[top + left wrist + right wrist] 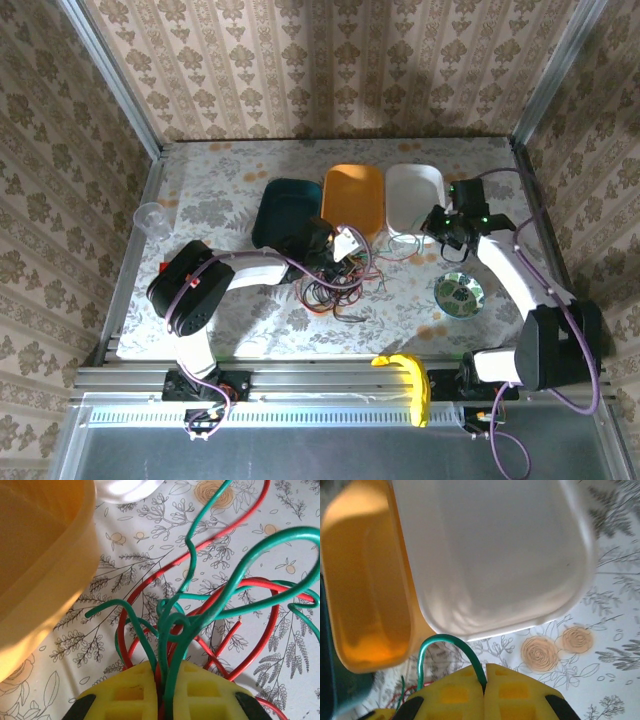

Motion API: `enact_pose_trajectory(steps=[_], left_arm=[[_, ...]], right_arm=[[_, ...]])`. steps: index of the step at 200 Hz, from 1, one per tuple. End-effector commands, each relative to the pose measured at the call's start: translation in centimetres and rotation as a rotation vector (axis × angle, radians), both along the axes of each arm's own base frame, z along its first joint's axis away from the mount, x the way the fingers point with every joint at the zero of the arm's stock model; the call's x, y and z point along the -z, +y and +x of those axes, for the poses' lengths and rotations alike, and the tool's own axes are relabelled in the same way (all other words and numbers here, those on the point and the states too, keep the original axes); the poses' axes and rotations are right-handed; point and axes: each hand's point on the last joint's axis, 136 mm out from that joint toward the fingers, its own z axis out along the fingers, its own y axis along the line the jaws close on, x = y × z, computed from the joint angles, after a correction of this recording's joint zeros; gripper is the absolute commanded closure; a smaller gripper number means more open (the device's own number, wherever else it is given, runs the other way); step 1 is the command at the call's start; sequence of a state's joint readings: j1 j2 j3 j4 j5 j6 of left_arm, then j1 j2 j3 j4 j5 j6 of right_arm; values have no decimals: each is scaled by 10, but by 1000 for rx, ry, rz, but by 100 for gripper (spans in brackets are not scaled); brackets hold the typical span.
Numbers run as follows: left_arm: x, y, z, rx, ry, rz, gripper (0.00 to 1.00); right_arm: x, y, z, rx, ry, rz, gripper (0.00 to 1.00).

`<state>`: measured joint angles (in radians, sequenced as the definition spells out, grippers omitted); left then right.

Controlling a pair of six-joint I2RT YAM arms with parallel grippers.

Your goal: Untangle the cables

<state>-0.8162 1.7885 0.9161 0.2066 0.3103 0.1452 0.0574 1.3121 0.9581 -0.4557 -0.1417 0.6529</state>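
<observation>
The green cable still trails toward the loops, so next I will move my right gripper away from the tangle, then over the bottom of the white tray to release the cable.
The cables lie in a loose tangle of red, green and black loops on the flowered tablecloth, in front of the trays. My left gripper hangs over the tangle's far edge. In the left wrist view its yellow fingers are shut on a bundle of green cables and red cables that fan upward from the jaws. My right gripper sits near the white tray's front edge. In the right wrist view the right gripper is shut on a single green cable that arches left.
Three trays stand in a row at the back: dark teal, orange and white. A clear cup stands at the left. A shiny disc lies on the right. A yellow object rests on the front rail.
</observation>
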Motion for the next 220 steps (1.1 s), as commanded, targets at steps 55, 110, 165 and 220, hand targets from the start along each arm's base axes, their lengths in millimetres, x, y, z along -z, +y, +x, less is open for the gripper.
enact_pose_trajectory(steps=[55,110,165,220], left_arm=[[33,31,-6,-85,67,82,100],[37,38,-11,-83,72,94,100],[26,28,-7,-81,67,43,100],[15,17,-1,-81,56,6,100]], right_arm=[[-9,-73,-16,310,-28,61,100],[-28,-113,-42,464,-80,-88,100],[-42,-82,8,300,-174,12,100],[-22,-61,78,283,-170,80,100]])
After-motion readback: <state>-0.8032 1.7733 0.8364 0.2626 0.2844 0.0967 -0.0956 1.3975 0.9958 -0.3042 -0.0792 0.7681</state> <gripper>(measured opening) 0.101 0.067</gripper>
